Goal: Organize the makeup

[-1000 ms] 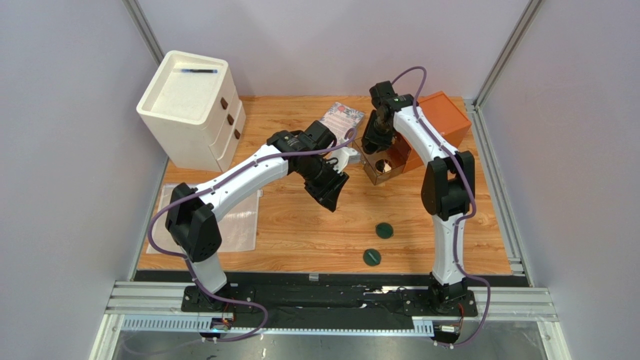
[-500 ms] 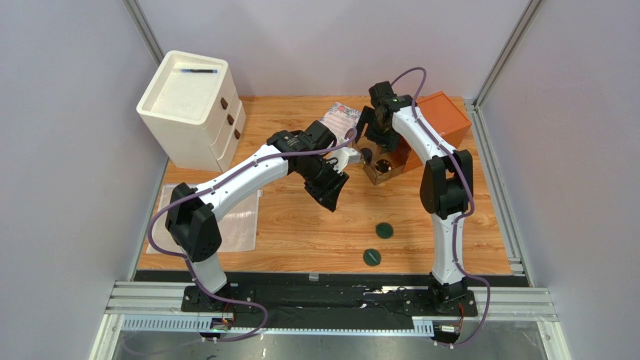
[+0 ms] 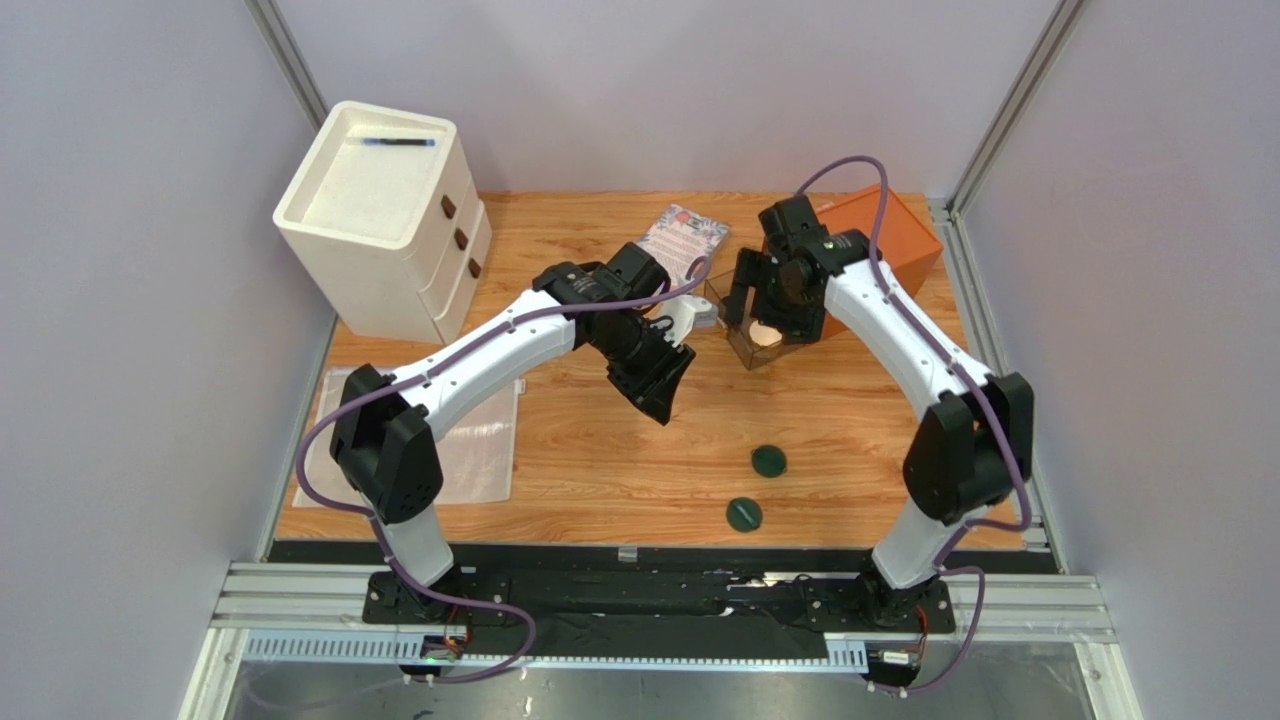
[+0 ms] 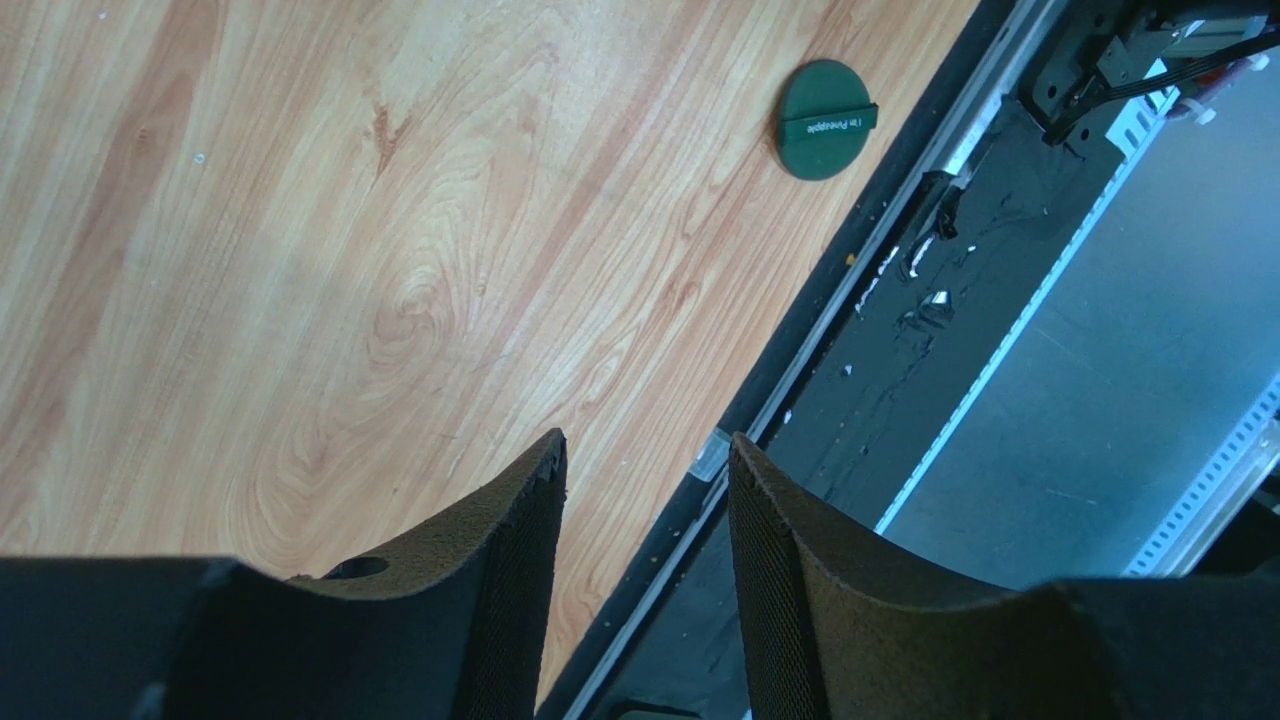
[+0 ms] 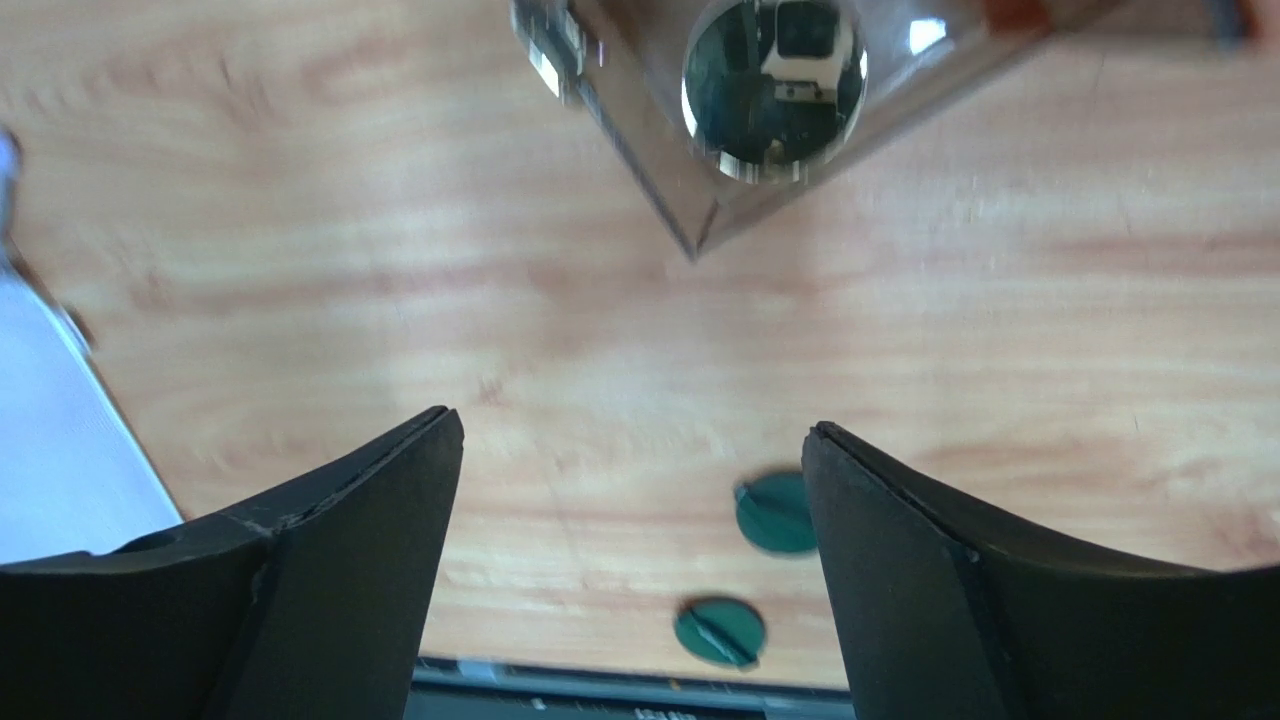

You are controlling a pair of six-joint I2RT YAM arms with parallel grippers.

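The robot will draw its right gripper back from the brown box (image 3: 735,347) and lower it onto the dark-green disc closer to it, since that disc is outside the box.
A round mirrored compact (image 3: 766,335) (image 5: 774,68) lies inside a brown see-through box (image 3: 735,347) (image 5: 657,165) at the back of the table. My right gripper (image 3: 760,306) (image 5: 633,425) hovers just above that box, open and holding nothing. Two flat dark-green discs (image 3: 769,461) (image 3: 744,515) lie on the wood toward the front edge; the right wrist view shows them both (image 5: 774,513) (image 5: 718,630). My left gripper (image 3: 657,390) (image 4: 646,441) hangs over the table's middle, open and holding nothing, with one green disc (image 4: 827,120) ahead of it.
A white drawer unit (image 3: 383,210) with a black pen (image 3: 398,141) on top stands at the back left. A floral booklet (image 3: 684,233) lies behind the left arm. An orange box (image 3: 890,225) sits behind the brown one. A clear plastic sheet (image 3: 478,435) lies front left.
My right gripper has opened, let the compact go into the brown box and pulled up a little; its arm has swung out to the right. The left arm has not moved.
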